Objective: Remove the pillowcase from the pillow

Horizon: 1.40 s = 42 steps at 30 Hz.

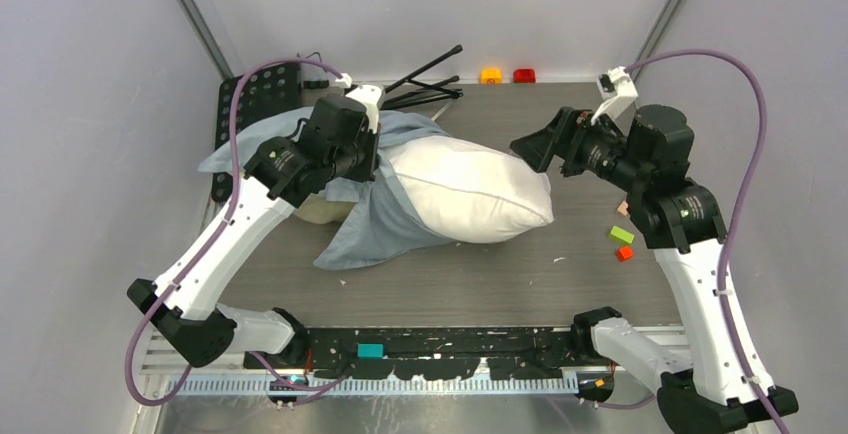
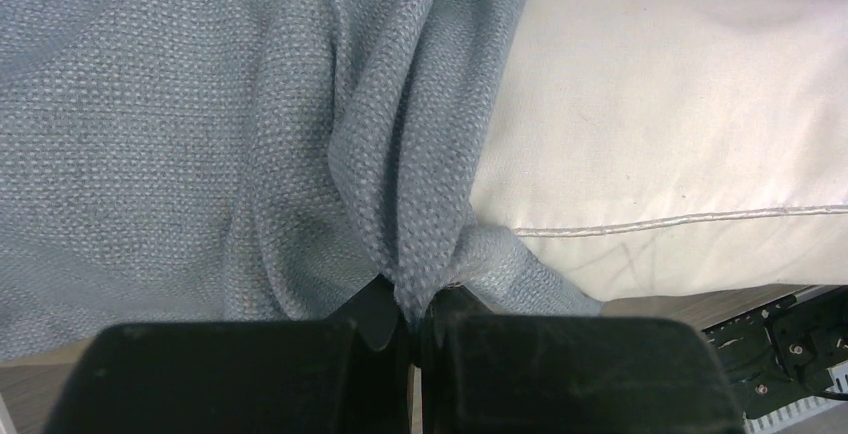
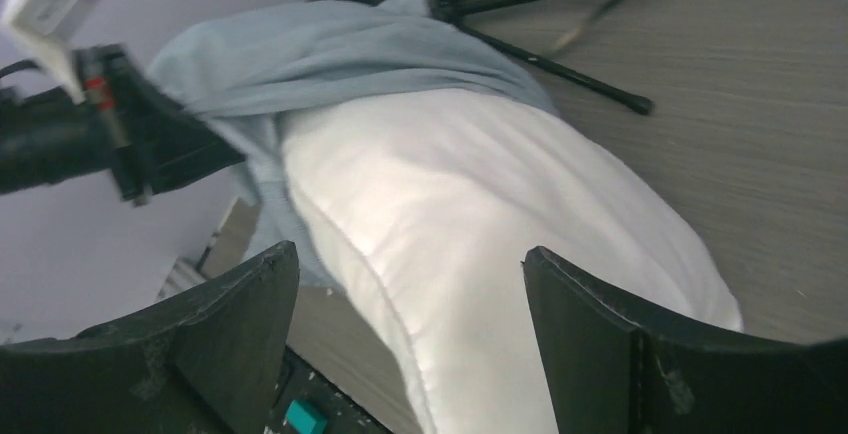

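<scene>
Next, my right gripper moves down and to the left in the top view and closes on the pillow's bare seam (image 1: 487,186) below it, outside the pillowcase (image 1: 385,219).
The white pillow (image 1: 470,192) lies mid-table, its right part bare, its left end still inside the pale blue-grey pillowcase (image 1: 385,219). My left gripper (image 1: 372,159) is shut on a bunched fold of the pillowcase (image 2: 400,184) at its open edge, beside the pillow (image 2: 680,114). My right gripper (image 1: 528,149) is open and empty, held just above and right of the pillow's bare end. In the right wrist view the pillow (image 3: 470,244) lies between and beyond the spread fingers (image 3: 590,334), with the pillowcase (image 3: 320,54) behind it.
A black folded tripod (image 1: 425,84) lies at the table's back. Orange and red blocks (image 1: 505,76) sit at the back edge. Small green and red blocks (image 1: 622,242) lie at the right. A teal block (image 1: 370,350) sits on the black front rail.
</scene>
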{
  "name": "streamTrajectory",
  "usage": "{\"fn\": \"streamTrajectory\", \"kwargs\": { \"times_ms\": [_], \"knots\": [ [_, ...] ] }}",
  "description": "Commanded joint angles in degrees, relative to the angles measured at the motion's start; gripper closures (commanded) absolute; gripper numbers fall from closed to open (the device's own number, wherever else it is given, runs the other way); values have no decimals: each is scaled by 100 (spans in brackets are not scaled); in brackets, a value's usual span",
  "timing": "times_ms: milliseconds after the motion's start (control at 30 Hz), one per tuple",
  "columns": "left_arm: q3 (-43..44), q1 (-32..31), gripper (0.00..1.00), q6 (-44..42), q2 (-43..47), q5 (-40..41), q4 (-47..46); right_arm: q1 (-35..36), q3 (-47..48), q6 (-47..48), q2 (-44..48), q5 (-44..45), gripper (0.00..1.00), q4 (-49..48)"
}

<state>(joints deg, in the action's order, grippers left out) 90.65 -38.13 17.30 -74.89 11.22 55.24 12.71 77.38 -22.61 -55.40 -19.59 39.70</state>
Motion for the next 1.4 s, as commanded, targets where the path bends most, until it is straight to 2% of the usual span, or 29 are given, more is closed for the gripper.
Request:
{"fn": "streamTrajectory", "kwargs": {
  "times_ms": [0,233,300,467,567,633,700,767,867,933,1067,1233,1300,1367],
  "knots": [
    [189,59,100,-150,28,64,-436,499,-18,272,-263,-1215,13,-659],
    [213,60,100,-62,-34,-65,-471,2059,-4,1306,-682,794,12,141],
    [218,56,100,-22,-41,-108,-479,2292,13,1518,-787,1194,12,400],
    [111,55,100,-7,-10,-45,-556,2707,-147,1869,-858,1564,12,739],
    [140,52,100,-9,-24,-28,-554,2932,-164,1824,-1073,2301,13,888],
    [169,59,100,-20,-30,-24,-545,3066,-94,1819,-1305,2724,18,1139],
    [206,59,100,-31,-28,36,-514,3156,38,1800,-1574,3166,30,1327],
    [260,53,100,-62,-25,118,-430,3180,149,1702,-1796,3625,48,1481],
    [265,59,100,-124,43,321,-330,3183,123,1370,-1815,4387,86,1300],
    [277,53,100,-163,91,466,-246,3178,100,1178,-1599,4385,98,1033],
    [992,53,100,-126,84,511,495,3179,436,704,-1064,4199,100,694],
    [1719,60,100,-239,179,682,1116,2962,1592,297,-1457,3807,100,1466],
    [1879,133,100,-302,80,599,1146,2660,1642,119,-1691,3487,100,1547],
    [1976,320,100,-323,-146,200,1072,1959,1433,-162,-1861,2604,100,1374]
  ]
}}
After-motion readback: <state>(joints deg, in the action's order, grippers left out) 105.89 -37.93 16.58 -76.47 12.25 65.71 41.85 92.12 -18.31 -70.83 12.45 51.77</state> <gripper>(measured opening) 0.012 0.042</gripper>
